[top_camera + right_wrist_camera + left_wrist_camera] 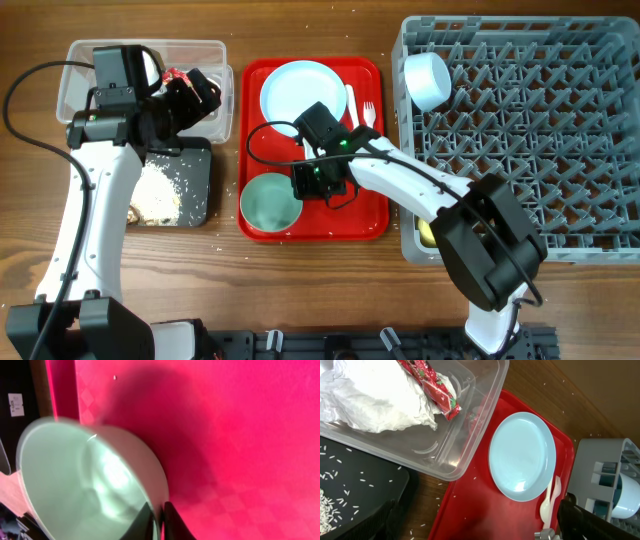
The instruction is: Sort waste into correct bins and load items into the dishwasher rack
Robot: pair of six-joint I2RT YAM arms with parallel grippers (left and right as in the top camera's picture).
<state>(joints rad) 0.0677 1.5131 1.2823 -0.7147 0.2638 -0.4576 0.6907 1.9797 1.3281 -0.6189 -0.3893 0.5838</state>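
Observation:
I need to lift my right gripper off the tray and bring the mint-green bowl across and down onto the rack's wires beside the blue bowl, since those pegs are empty.
My right gripper [306, 181] [159, 521] is shut on the rim of the mint-green bowl [268, 202] [85, 490], which sits at the front left of the red tray. My left gripper [198, 94] [480, 532] is open and empty over the clear tub [75, 85] [470, 435]. The tub holds the white napkin [375, 402] and the red wrapper [178, 76] [437, 390]. The pale blue plate [297, 90] [522, 455], white spoon [351, 103] [546, 507] and fork [368, 112] [556, 484] lie on the tray. The blue bowl [428, 80] [626, 502] is in the grey rack [530, 120].
The black tray [195, 175] [365, 490] in front of the tub holds rice scraps [155, 195]. Loose grains lie on the wood around it. The red tray [340, 215] sits between the bins and the rack. A yellow cup [427, 233] shows in the rack's front left corner, partly under my right arm.

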